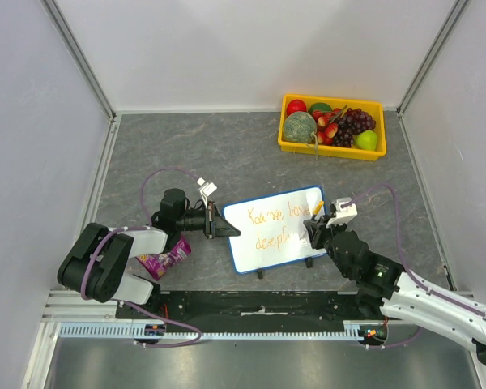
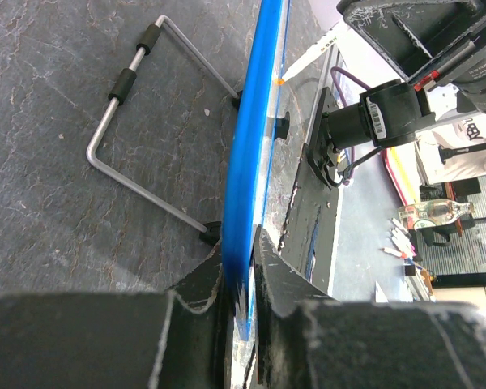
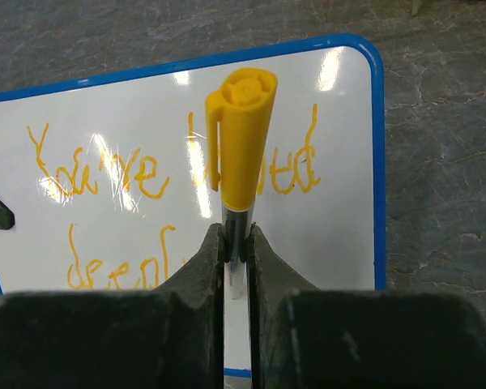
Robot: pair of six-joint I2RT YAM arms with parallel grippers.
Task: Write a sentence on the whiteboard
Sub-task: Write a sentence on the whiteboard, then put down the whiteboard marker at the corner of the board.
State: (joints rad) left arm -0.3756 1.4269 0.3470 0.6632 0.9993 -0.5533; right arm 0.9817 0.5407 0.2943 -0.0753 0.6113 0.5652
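My right gripper moves the marker back and down next and releases it on the tabletop by the whiteboard's near edge, below and back from it.
The whiteboard [image 1: 251, 247], white with a blue frame, stands tilted on the table in front of the arms. Orange lettering, the sentence [image 1: 277, 217], fills two lines on it; in the right wrist view the sentence [image 3: 105, 174] is partly hidden behind the marker. My left gripper [image 1: 225, 230] is shut on the whiteboard's left edge, and that blue rim [image 2: 247, 162] sits between the jaws of the left gripper [image 2: 245, 243]. My right gripper [image 3: 236, 243] is shut on a marker [image 3: 241, 138] with a yellow cap on its upper end, held in front of the whiteboard [image 3: 340, 227]. The marker's orange tip [image 2: 282, 81] lies close against the board face.
A yellow tray [image 1: 330, 154] of fruit stands at the back right. A purple packet [image 1: 166, 261] lies by the left arm's base. The board's bent wire stand [image 2: 130, 138] rests on the grey table behind it. Light walls close in the table on three sides.
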